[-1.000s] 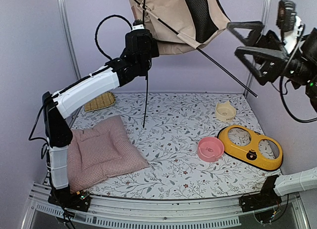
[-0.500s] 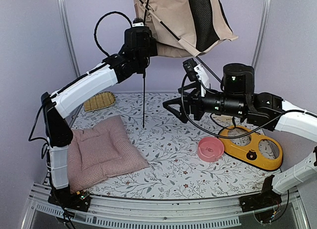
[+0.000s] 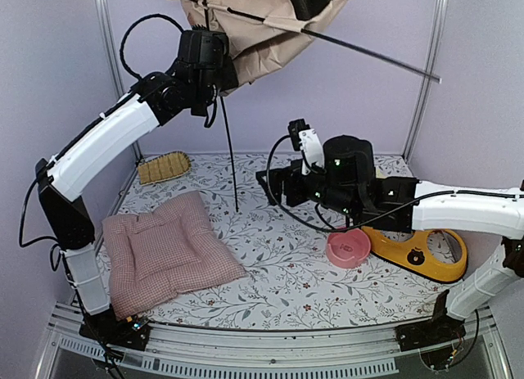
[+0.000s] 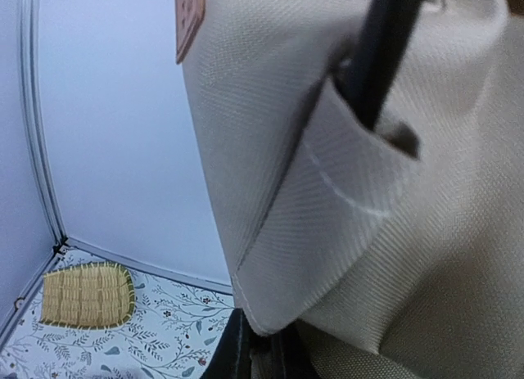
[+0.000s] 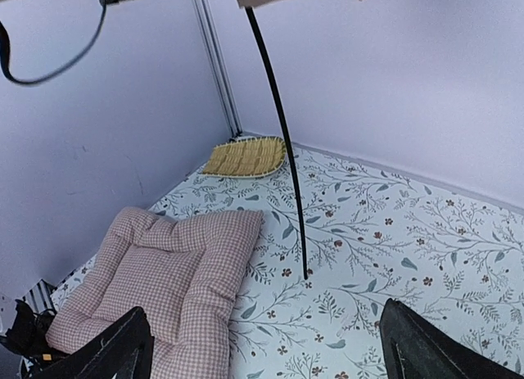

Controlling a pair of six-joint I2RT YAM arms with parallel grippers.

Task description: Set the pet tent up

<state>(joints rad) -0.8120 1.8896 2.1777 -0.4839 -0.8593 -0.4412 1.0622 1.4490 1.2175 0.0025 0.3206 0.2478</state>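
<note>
The pole's lower end is dangling and unheld, so my right gripper should next move down and to the left in the top view, onto the hanging pole's lower end [image 3: 236, 200] [image 5: 304, 260].
The pet tent [image 3: 254, 23] is a bunch of beige fabric held high at the back, with my left gripper [image 3: 223, 66] shut on it. One thin black pole [image 3: 228, 150] hangs from it, its tip on or just above the table. A second pole [image 3: 377, 56] sticks out to the right. In the left wrist view the fabric [image 4: 409, 256] fills the middle and right of the frame, with a brown label [image 4: 189, 19], a pole in a sleeve pocket [image 4: 385, 51] and the left gripper [image 4: 262, 358] at the bottom edge. My right gripper [image 3: 274, 185] is open well above mid-table, right of the hanging pole [image 5: 282, 150]. Nothing sits between its fingers [image 5: 115, 350].
A pink checked cushion [image 3: 164, 252] lies front left, also in the right wrist view [image 5: 155, 272]. A woven mat [image 3: 164, 166] sits back left. A pink bowl [image 3: 348, 248] and a yellow double-bowl holder [image 3: 417, 250] are under the right arm. Purple walls and metal uprights close in the table.
The right arm swung in from the upper right to well above mid-table, gripper still open. The left arm lifted the tent higher and to the left.
</note>
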